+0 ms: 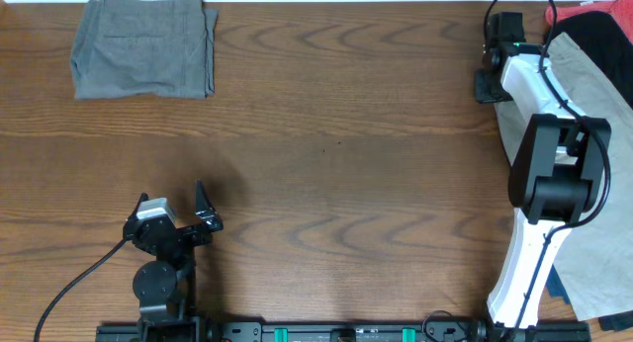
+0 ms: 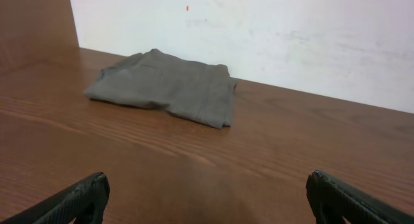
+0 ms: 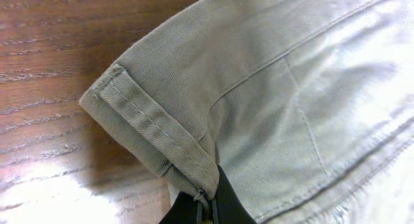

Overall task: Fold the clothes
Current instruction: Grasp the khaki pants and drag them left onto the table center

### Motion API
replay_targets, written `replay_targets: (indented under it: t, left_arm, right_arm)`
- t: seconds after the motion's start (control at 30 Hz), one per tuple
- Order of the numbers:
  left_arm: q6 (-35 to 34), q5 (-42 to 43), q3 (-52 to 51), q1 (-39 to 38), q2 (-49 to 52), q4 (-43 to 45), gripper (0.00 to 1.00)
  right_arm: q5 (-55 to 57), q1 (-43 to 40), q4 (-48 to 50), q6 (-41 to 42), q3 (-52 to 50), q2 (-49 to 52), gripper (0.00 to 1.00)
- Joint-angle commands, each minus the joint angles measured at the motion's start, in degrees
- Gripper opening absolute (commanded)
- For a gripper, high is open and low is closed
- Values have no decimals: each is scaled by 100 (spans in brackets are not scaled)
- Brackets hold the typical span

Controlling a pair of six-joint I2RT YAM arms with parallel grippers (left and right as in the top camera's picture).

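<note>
The wood in the middle of the table is empty, so I should next move my right gripper up, then to the left in the overhead view, over that wood and let go of the shorts' hem.
The pale khaki shorts [image 1: 593, 105] lie at the table's right edge. In the right wrist view their hemmed leg [image 3: 149, 127] and seamed cloth fill most of the frame. My right gripper [image 3: 208, 204] is shut on the hem's corner, and in the overhead view it [image 1: 490, 85] sits at the shorts' left edge. A black garment [image 1: 603, 31] and a red one [image 1: 591, 6] lie at the far right corner. My left gripper [image 1: 173, 199] is open and empty well above the bare wood [image 2: 207, 198].
A folded grey garment [image 1: 143, 45] lies at the far left corner and shows ahead in the left wrist view [image 2: 168, 88], below a white wall. A blue cloth [image 1: 564, 283] shows by the right arm's base.
</note>
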Motion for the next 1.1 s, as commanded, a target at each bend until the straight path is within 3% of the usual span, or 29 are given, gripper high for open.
replay_targets:
  t: [0.0, 0.6, 1.07]
  left_arm:
    - [94, -63, -160, -2, -31, -140, 98]
    - [94, -61, -160, -2, -31, -140, 98]
    - [94, -61, -160, -2, -31, -140, 98]
  right_arm:
    - [-15, -15, -105, 245, 59, -551, 1]
    - [-1056, 323, -809, 474, 59, -2588, 1]
    - [-3770, 2162, -1145, 470, -116, -2745, 1]
